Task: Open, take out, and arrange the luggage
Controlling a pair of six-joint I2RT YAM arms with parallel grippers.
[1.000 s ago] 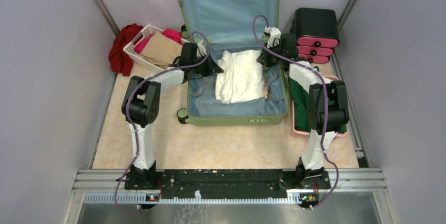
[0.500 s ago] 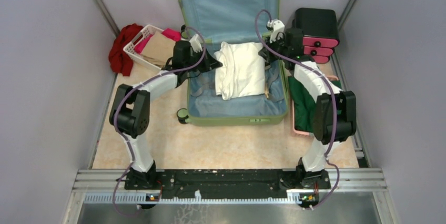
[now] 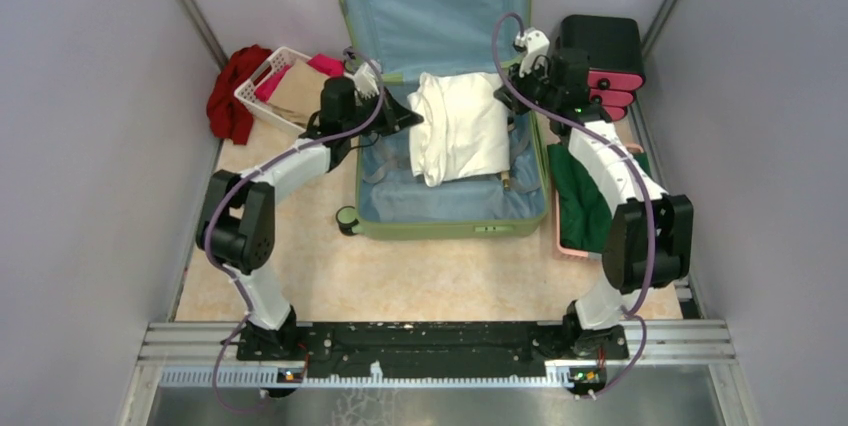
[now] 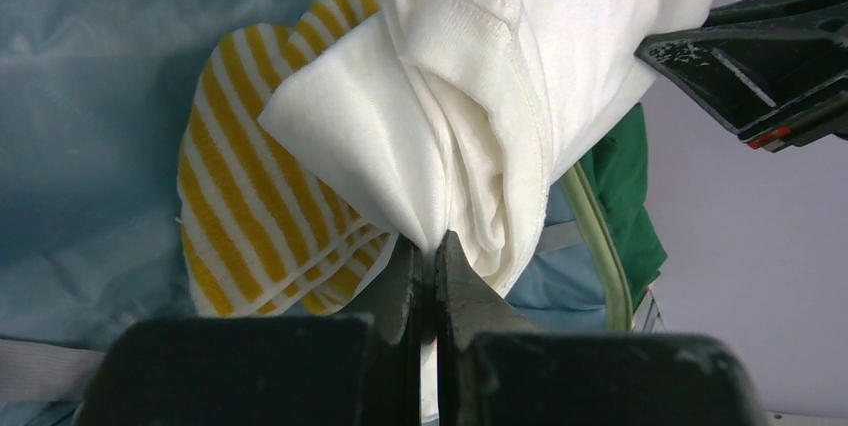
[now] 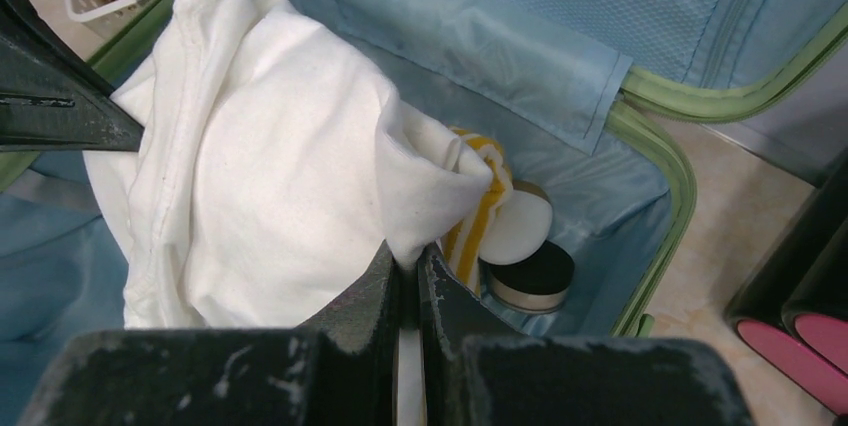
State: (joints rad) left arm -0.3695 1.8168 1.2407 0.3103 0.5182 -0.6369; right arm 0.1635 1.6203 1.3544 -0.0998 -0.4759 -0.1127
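Observation:
I need to swing my right gripper back and to its right in the top view to the pink basket already holding cloth, then lower and release the garment.
The light-green luggage [image 3: 450, 228] lies open, its blue-lined lid [image 3: 440, 6] raised at the back. A white garment [image 3: 460, 136] is lifted over the shell. My left gripper [image 3: 412, 118] is shut on its left edge, with white cloth [image 4: 470, 146] pinched between the fingers. My right gripper [image 3: 508, 96] is shut on its right corner [image 5: 420, 236]. Under the garment lie a yellow-striped cloth [image 4: 250, 216] and two round tins, one white [image 5: 518, 228] and one black-topped [image 5: 530, 281].
A white basket [image 3: 262, 81] with tan and pink clothes and a red cloth [image 3: 228, 96] sit at the back left. A black-and-pink drawer box [image 3: 600, 61] stands at the back right. A pink basket [image 3: 570, 246] holds green cloth [image 3: 580, 196] right of the luggage.
Both grippers have risen and moved toward the back, lifting the white garment higher over the luggage. Both arms have stretched out farther.

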